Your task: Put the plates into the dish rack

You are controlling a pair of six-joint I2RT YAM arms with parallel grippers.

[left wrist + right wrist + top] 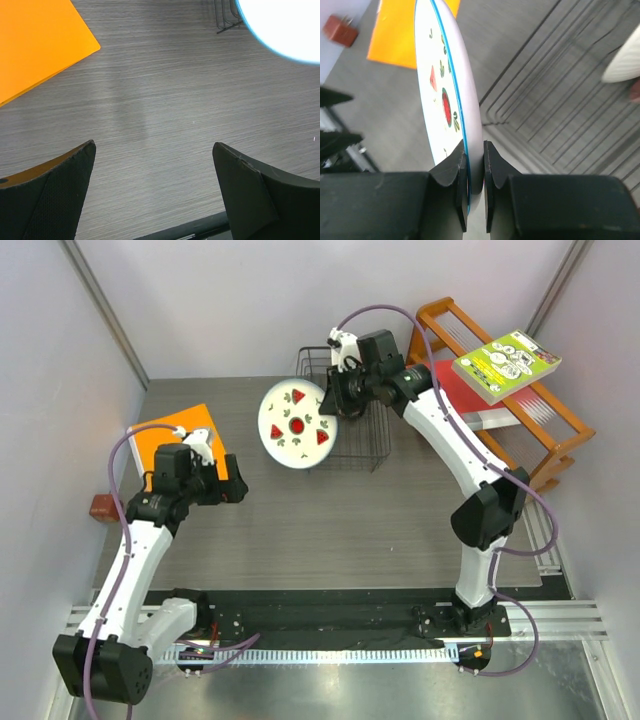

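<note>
My right gripper turns outward next and lowers the plate among the rack wires beside the cream ribbed rim. It then releases the plate, since that spot stands empty.
A white plate (pixel 297 424) with red fruit motifs is held up in the air, tilted, by the black wire dish rack (pixel 362 448). My right gripper (pixel 335 400) is shut on its rim. In the right wrist view both fingers pinch the blue-edged plate (pixel 442 75) at the gripper (pixel 475 145), and the rack's wires (pixel 555 115) lie behind it. A cream ribbed rim (pixel 625 60) shows over the rack at the right edge. My left gripper (pixel 235 490) hangs open over bare table, nothing between its fingers (pixel 154 145). The plate's white back (pixel 285 25) shows top right there.
An orange mat (pixel 185 435) lies at the left beside my left arm, with a small brown block (pixel 103 507) near the wall. An orange wooden shelf (pixel 545 435) at the back right carries a green-and-white book (pixel 505 365).
</note>
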